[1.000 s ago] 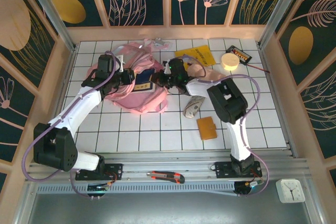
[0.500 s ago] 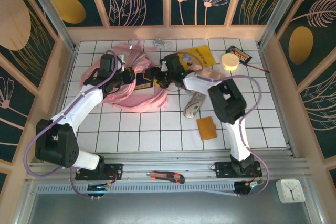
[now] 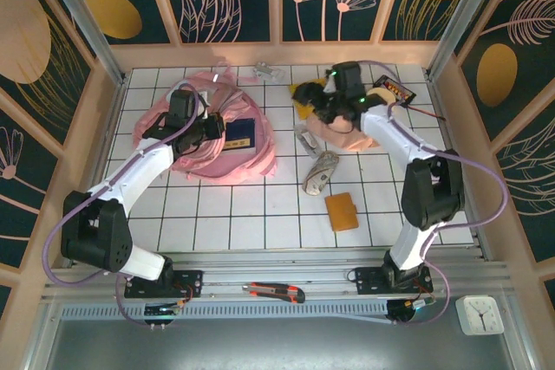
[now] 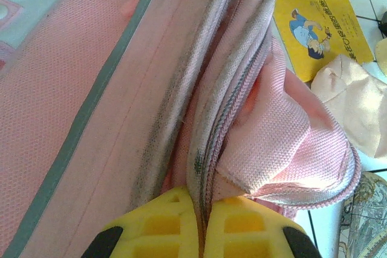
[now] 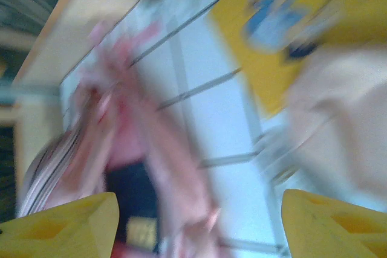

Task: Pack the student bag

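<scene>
My left gripper has the bag's zipped rim between its fingers, and the book (image 3: 238, 134) is lying in the bag's opening. The gripper will next lower slightly and open its fingers to let go of the bag's rim.
The student bag (image 3: 201, 149) is a big pink backpack lying at the left of the tiled table, its mouth facing right. A dark blue book (image 3: 238, 134) lies in the mouth. My left gripper (image 3: 212, 127) is shut on the bag's zipped rim (image 4: 208, 149), its yellow fingers (image 4: 163, 225) pinching the edge. My right gripper (image 3: 305, 103) hovers open over the yellow booklet (image 3: 323, 91) and the pale pink pouch (image 3: 342, 132), right of the bag. In the blurred right wrist view its fingers (image 5: 57, 225) stand wide apart with nothing between them, and the bag (image 5: 121, 143) lies ahead.
A grey patterned case (image 3: 320, 173) and an orange wallet (image 3: 342, 210) lie in the middle. A tape roll (image 3: 379, 100) and a black calculator (image 3: 395, 89) sit at the back right. A small clear item (image 3: 264, 68) lies at the back. A utility knife (image 3: 273, 292) rests on the front rail.
My right gripper has opened and pulled away from the bag's mouth, moving right and back over the yellow booklet. The dark blue book stays in the bag. The left gripper keeps its hold.
</scene>
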Controlling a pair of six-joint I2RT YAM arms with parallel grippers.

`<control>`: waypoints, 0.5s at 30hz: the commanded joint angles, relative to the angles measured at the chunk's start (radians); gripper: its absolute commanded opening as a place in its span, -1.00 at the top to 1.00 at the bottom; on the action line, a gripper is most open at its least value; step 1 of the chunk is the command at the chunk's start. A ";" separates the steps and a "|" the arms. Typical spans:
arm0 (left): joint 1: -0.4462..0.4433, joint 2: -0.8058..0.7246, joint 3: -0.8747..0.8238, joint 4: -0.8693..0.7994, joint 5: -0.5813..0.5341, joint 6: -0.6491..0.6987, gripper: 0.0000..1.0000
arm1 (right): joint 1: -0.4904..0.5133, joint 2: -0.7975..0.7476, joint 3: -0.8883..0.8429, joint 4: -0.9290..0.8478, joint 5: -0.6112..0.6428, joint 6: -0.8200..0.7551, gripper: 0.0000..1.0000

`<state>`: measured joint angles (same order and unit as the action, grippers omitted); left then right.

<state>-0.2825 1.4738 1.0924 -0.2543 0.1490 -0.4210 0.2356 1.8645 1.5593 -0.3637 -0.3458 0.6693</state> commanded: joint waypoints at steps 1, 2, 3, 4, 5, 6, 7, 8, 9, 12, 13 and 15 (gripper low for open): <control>0.003 0.012 0.026 0.058 -0.020 -0.022 1.00 | -0.096 0.136 0.120 -0.110 0.056 -0.113 -0.43; 0.004 0.013 0.021 0.072 -0.014 -0.032 1.00 | -0.118 0.183 0.159 -0.107 0.036 -0.131 -0.44; 0.003 0.015 0.015 0.087 -0.010 -0.041 1.00 | -0.137 0.249 0.229 -0.124 0.013 -0.160 -0.44; 0.003 0.019 0.010 0.094 -0.007 -0.047 1.00 | -0.145 0.306 0.299 -0.150 0.014 -0.185 -0.44; 0.004 0.023 0.006 0.096 -0.003 -0.054 1.00 | -0.150 0.366 0.381 -0.190 0.039 -0.210 -0.44; 0.003 0.025 0.001 0.101 0.004 -0.062 1.00 | -0.151 0.416 0.453 -0.219 0.053 -0.233 -0.44; 0.003 0.024 -0.005 0.108 0.015 -0.068 1.00 | -0.153 0.451 0.507 -0.233 0.063 -0.243 -0.44; 0.004 0.021 -0.012 0.110 0.019 -0.074 1.00 | -0.155 0.480 0.553 -0.235 0.075 -0.247 -0.44; 0.004 0.016 -0.019 0.109 0.021 -0.079 1.00 | -0.158 0.507 0.582 -0.223 0.086 -0.250 -0.44; 0.004 -0.007 -0.046 0.105 0.025 -0.087 0.99 | -0.182 0.576 0.642 -0.193 0.100 -0.218 -0.44; 0.003 -0.015 -0.058 0.107 0.028 -0.088 0.99 | -0.190 0.596 0.658 -0.186 0.099 -0.206 -0.44; 0.004 -0.027 -0.080 0.106 0.036 -0.088 0.98 | -0.206 0.633 0.682 -0.161 0.107 -0.195 -0.45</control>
<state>-0.2825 1.4864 1.0401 -0.1852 0.1761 -0.4778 0.0605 2.4546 2.1845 -0.5327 -0.2764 0.4732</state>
